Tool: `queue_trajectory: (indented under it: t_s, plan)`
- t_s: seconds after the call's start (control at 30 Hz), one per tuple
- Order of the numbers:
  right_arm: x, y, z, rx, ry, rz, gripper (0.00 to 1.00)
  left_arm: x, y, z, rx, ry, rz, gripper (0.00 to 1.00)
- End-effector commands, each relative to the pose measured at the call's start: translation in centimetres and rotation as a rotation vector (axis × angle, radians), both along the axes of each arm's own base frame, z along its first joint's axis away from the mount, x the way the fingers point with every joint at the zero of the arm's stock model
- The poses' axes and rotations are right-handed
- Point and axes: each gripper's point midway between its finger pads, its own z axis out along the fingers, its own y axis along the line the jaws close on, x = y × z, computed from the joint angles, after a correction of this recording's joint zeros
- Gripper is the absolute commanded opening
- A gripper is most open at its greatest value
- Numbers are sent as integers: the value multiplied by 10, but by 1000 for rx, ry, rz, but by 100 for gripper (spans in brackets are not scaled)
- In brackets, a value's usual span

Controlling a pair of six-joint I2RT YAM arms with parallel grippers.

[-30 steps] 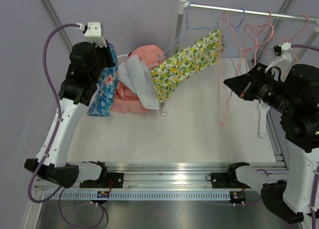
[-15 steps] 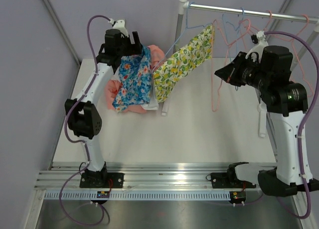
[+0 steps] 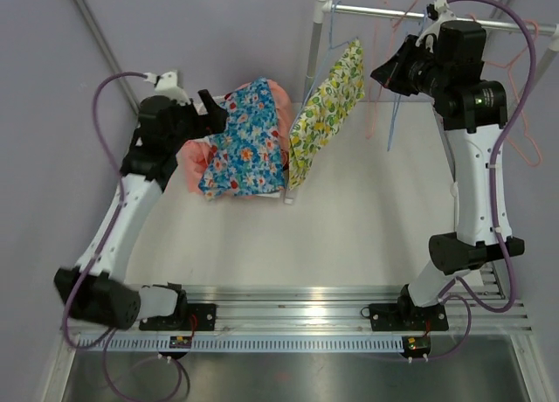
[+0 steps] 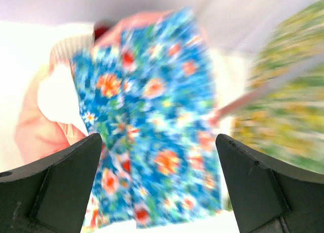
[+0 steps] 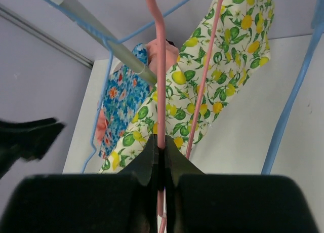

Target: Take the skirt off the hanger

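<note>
The blue floral skirt (image 3: 249, 144) is on the pile and the hanger is bare, so my right gripper should go down next, rest the pink hanger on the bar (image 3: 400, 16) and let go of it.
The blue floral skirt (image 3: 249, 144) lies spread over a pile of pink and white clothes (image 3: 194, 162) at the back left of the table, and no hanger shows on it. My left gripper (image 3: 216, 114) hovers just left of it, open and empty. In the left wrist view the skirt (image 4: 152, 131) fills the space beyond the open gripper (image 4: 159, 185). My right gripper (image 3: 378, 72) is up by the rail, shut on a bare pink hanger (image 5: 161, 66); its jaws pinch the wire at the gripper (image 5: 161, 144).
A lemon-print skirt (image 3: 327, 100) hangs on a blue hanger from the rail (image 3: 393, 15) beside the white post (image 3: 316, 44). Several more pink hangers (image 3: 524, 114) and a blue one (image 5: 293, 101) hang further right. Purple walls close in the back and left.
My left gripper opened and let go of the blue floral skirt, which dropped onto the clothes pile; that arm drew back left. My right arm moved the pink hanger toward the rail.
</note>
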Motion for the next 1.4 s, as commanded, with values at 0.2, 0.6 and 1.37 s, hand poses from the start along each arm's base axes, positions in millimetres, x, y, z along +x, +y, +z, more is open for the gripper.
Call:
queue_trajectory:
  t_s: [0.2, 0.6, 1.37]
  plan:
    - [24, -7, -45, -2, 39, -33, 0, -164, 38, 60, 61, -123, 6, 99]
    - [-1, -13, -51, 31, 95, -23, 93, -248, 80, -21, 169, -16, 102, 99]
    - [-49, 33, 46, 173, -134, 185, 96, -247, 96, -31, 116, -208, 213, 99]
